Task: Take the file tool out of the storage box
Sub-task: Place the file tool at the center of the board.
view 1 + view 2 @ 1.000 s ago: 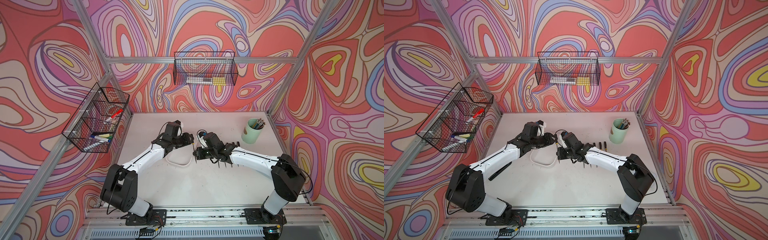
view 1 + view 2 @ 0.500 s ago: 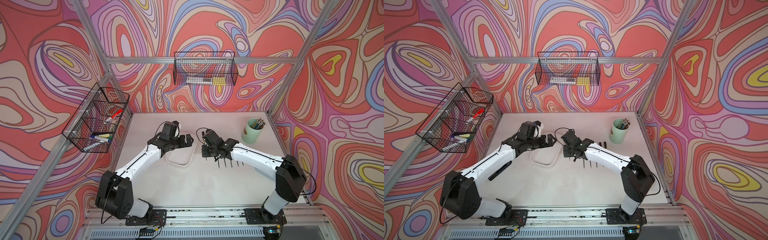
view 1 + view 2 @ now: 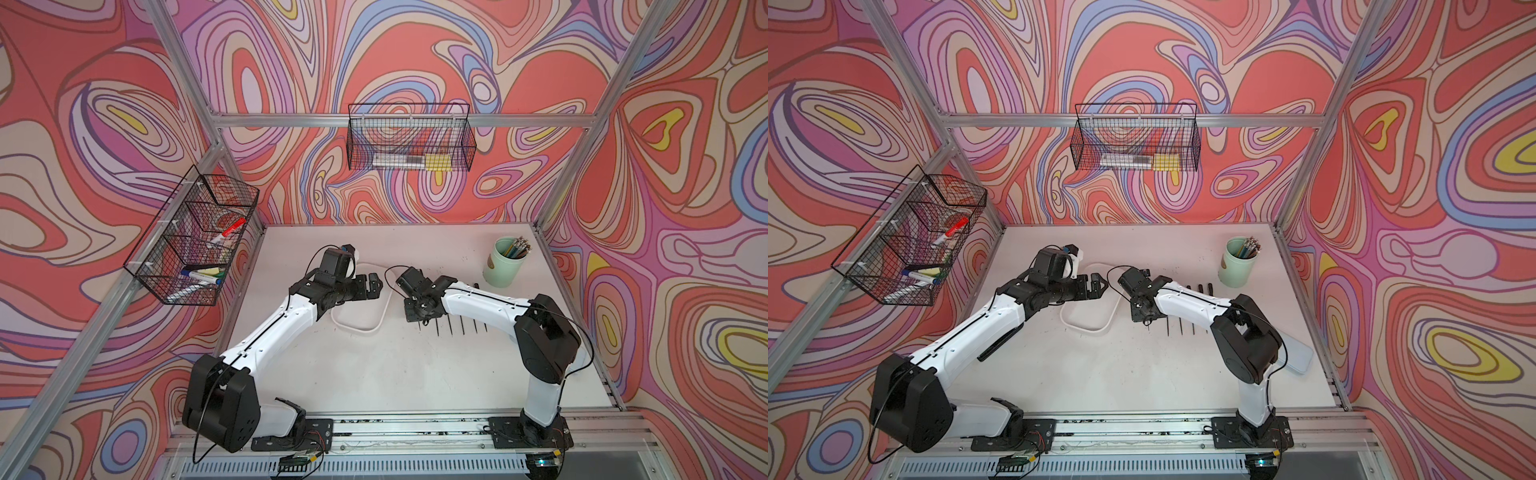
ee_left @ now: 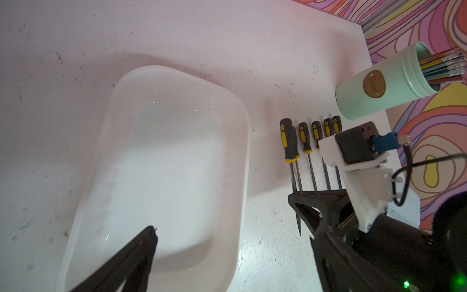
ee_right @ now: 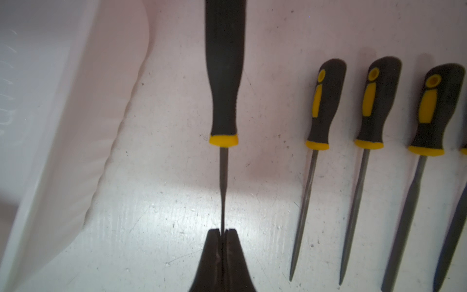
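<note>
The bare tabletop (image 3: 429, 330) (image 5: 260, 206) beside the nearest file is below my right gripper, so my right gripper will next go down toward the row of files to release the blade.
The storage box (image 3: 358, 329) (image 3: 1084, 327) is a shallow white tray at mid-table, with nothing inside it in the left wrist view (image 4: 246, 141). My right gripper (image 5: 223, 231) (image 3: 419, 319) (image 3: 1144, 318) is shut on the thin metal blade of a file tool (image 5: 225, 75) (image 4: 286, 141) with a black and yellow handle. It holds the file above the table, just right of the box. My left gripper (image 4: 232, 235) (image 3: 376, 284) (image 3: 1098, 286) stands wide open over the box's right rim, holding nothing.
Several more files (image 5: 321, 106) (image 3: 453, 328) lie in a row on the table right of the held one. A mint-green pencil cup (image 3: 505, 266) (image 4: 374, 93) stands at the back right. Black wire baskets (image 3: 195, 241) (image 3: 409, 143) hang on the walls. A flat white piece (image 3: 1298, 353) lies right of the right arm.
My left gripper has opened wide and drawn back to the left. My right gripper has moved right with the file, from over the box to beside the row.
</note>
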